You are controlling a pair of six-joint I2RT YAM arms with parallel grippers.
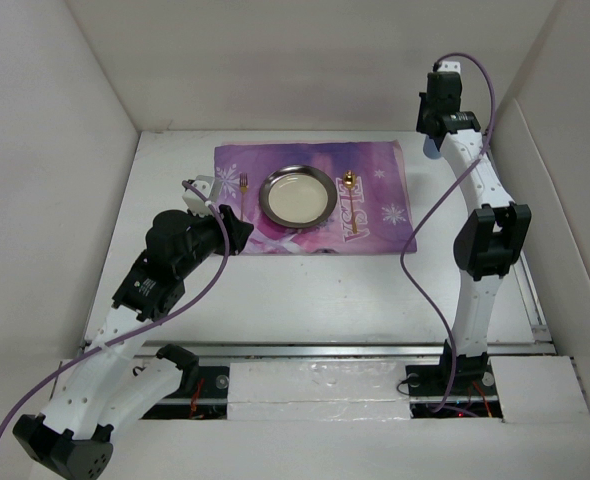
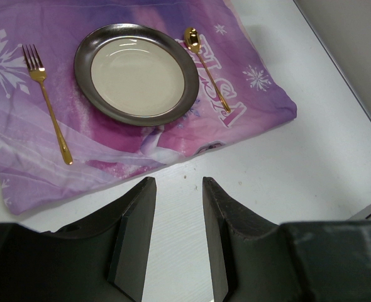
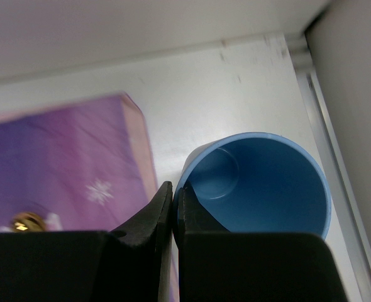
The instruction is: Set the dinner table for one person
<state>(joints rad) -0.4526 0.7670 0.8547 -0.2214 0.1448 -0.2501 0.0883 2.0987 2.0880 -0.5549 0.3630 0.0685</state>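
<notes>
I will next carry the blue cup across with my right gripper, lower it and release it on the bare cloth corner by the spoon, below and to the left in the top view.
On the white dinner table (image 1: 325, 290) lies a purple snowflake cloth (image 1: 380, 170). On the cloth a round metal plate (image 1: 297, 195) sits between a gold fork (image 1: 243, 183) on its left and a gold spoon (image 1: 347, 182) on its right. At the back right, my right gripper (image 3: 174, 192) is shut on the left rim of a blue cup (image 3: 267, 182), with one finger inside the wall and one outside. A sliver of the cup (image 1: 430, 150) shows under that gripper. My left gripper (image 2: 178, 182) hangs open over bare table at the cloth's near edge, holding nothing.
White walls box in the table on the left, back and right. A metal rail (image 3: 336, 182) runs along the right wall close to the cup. The right arm's purple cable (image 1: 415, 250) loops over the table's right side.
</notes>
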